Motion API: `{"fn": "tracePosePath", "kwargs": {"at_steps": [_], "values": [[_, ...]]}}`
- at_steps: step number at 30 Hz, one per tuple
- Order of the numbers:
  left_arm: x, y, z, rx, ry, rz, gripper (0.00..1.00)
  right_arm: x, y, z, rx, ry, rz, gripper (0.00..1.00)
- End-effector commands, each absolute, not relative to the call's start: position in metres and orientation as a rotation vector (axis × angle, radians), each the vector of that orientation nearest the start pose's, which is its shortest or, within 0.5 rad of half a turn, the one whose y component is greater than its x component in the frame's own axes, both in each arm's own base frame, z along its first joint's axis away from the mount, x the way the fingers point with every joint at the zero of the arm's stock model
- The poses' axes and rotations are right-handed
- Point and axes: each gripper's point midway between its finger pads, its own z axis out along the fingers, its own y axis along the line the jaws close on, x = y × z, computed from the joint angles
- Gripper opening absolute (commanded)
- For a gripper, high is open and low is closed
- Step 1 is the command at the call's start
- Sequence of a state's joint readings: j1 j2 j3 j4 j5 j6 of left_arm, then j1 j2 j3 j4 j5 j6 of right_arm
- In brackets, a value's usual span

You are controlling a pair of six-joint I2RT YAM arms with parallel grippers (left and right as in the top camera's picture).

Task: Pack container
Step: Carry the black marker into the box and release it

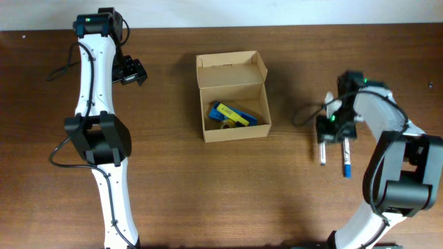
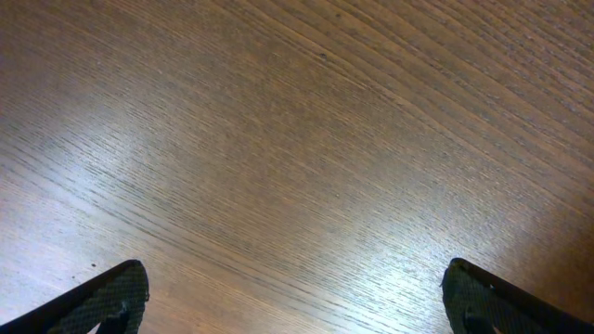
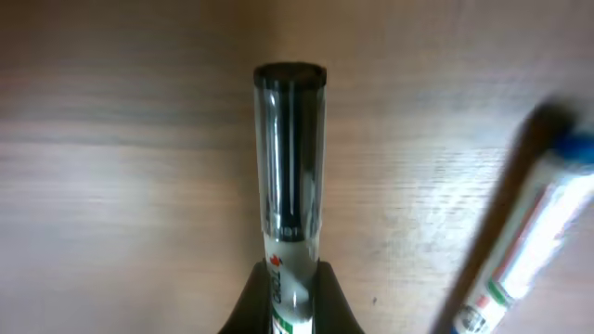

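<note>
The black-capped marker (image 1: 322, 151) will next rise across in my right gripper as it turns, then come down into the box over the yellow and blue items.
The container (image 1: 232, 97), a tan cardboard box, stands open at mid-table with its flap lid folded back; blue and yellow items (image 1: 230, 115) lie inside. Right of it, my right gripper (image 1: 325, 137) is shut on a black-capped marker (image 1: 322, 151) just above the table. The right wrist view shows that marker (image 3: 290, 158) pinched between the two fingers of the gripper (image 3: 291, 299). A blue-capped marker (image 1: 346, 164) lies beside it on the wood, seen blurred (image 3: 529, 250) at the right wrist view's right edge. My left gripper (image 1: 131, 71) hangs open at the far left, its fingertips (image 2: 111, 297) wide apart over bare wood.
The brown wooden table (image 1: 208, 194) runs across the whole view. The left arm (image 1: 97, 131) stretches along the left side, well away from the box. The right arm's base (image 1: 309, 247) sits at the lower right.
</note>
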State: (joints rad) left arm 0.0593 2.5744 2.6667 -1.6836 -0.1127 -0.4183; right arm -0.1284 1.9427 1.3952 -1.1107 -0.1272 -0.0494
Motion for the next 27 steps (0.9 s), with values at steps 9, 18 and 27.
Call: {"fn": "tracePosePath", "kwargs": {"at_steps": [9,18,27], "values": [[0.475,0.049,0.103,-0.718,3.028,0.184,1.0,0.416,0.083,0.243,-0.783,2.604,0.17,0.04],[0.475,0.049,0.103,-0.718,3.028,0.184,1.0,0.388,0.205,0.266,-1.606,2.096,0.1,0.04],[0.475,0.049,0.103,-0.718,3.028,0.184,1.0,0.379,0.246,0.216,-1.956,1.974,-0.022,0.04]]}}
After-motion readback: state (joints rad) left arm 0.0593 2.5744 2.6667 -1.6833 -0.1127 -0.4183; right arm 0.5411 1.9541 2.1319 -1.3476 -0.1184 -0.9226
